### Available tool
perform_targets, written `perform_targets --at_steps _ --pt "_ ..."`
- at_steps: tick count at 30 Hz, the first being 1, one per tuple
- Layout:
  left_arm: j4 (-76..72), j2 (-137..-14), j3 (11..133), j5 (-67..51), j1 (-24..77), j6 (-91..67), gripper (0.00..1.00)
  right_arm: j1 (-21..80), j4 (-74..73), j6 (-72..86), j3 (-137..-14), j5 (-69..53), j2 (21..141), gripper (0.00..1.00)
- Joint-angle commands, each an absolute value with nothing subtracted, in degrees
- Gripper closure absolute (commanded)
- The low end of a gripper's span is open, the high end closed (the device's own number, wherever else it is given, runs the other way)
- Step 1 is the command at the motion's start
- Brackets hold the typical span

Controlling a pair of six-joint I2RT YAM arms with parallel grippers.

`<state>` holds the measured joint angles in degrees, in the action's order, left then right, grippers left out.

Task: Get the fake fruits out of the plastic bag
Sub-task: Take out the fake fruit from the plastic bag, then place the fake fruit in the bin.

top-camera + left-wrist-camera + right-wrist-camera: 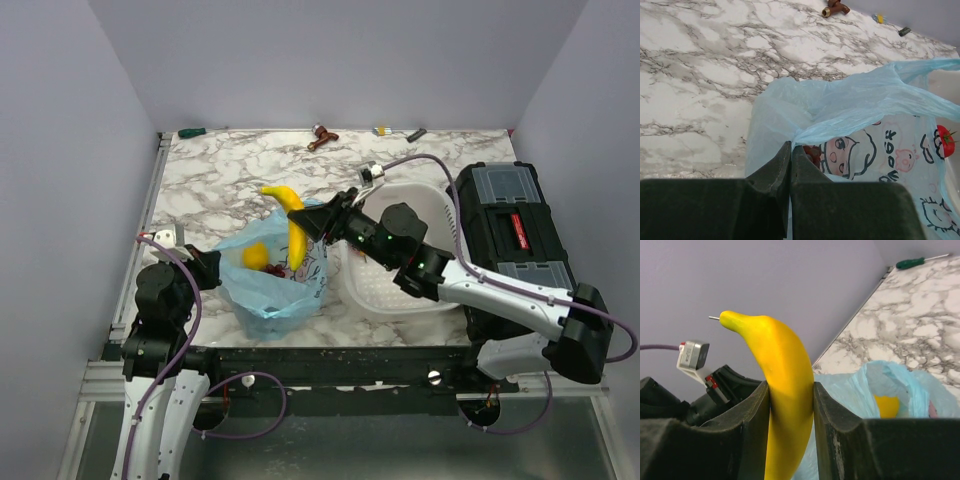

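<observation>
I should next carry the banana (292, 225) across and down with my right gripper and let go of it in the white basket, because the basket is below the gripper, to its right in the top view.
The light-blue plastic bag (272, 283) stands open near the table's front, left of centre. My right gripper (305, 222) is shut on the yellow banana (292, 225) and holds it above the bag's mouth; in the right wrist view the banana (785, 390) sits between the fingers. The round yellow fruit (255, 256) lies inside the bag and shows in the right wrist view (887, 406). The dark red grape bunch (274, 270) lies beside it and shows in the left wrist view (812, 152). My left gripper (791, 150) is shut on the bag's rim (805, 134) at its left side.
A white perforated basket (440, 200) stands right of the bag under the right arm. A black toolbox (515, 230) is at the far right. A green screwdriver (192, 132), a brown fitting (322, 136) and small parts lie along the back edge. A red fruit (945, 140) shows at the bag's right.
</observation>
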<state>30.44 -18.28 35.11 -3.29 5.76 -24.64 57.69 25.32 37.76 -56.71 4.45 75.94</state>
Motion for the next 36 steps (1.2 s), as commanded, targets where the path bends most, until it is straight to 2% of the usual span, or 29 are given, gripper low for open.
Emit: perform_targets --at_steps 1,7,13,17,20,24,31,36 --pt "29.2 -17.76 34.82 -4.92 6.06 -23.99 1.0 57.8 16.52 32.31 -61.3 15.38 69.86 0.99" --pt "29.14 -18.28 34.89 -4.92 6.16 -23.99 1.0 57.79 -3.22 26.77 -64.0 34.42 62.1 0.99" --pt "29.19 -18.24 34.77 -4.52 6.15 -23.99 1.0 56.98 -18.1 26.42 -59.9 51.99 55.8 0.99" --pt "29.09 -18.73 34.75 -4.92 6.17 -23.99 1.0 54.3 -25.89 27.46 -57.91 57.72 56.65 0.99" --pt "29.31 -19.1 34.91 -5.01 6.15 -23.99 1.0 48.37 -29.18 30.68 -55.69 54.58 60.35 0.99" --pt "29.81 -18.67 35.15 -5.81 6.22 -24.25 1.0 38.64 -26.14 31.3 -53.04 37.53 69.04 0.99" --pt "34.44 -20.63 37.9 -6.85 6.35 -24.61 1.0 38.14 -24.47 33.03 -55.53 32.07 82.32 0.98" --pt "34.4 -21.55 37.5 -8.23 6.43 -24.06 1.0 38.06 -25.15 32.54 -56.36 32.87 86.65 0.9"
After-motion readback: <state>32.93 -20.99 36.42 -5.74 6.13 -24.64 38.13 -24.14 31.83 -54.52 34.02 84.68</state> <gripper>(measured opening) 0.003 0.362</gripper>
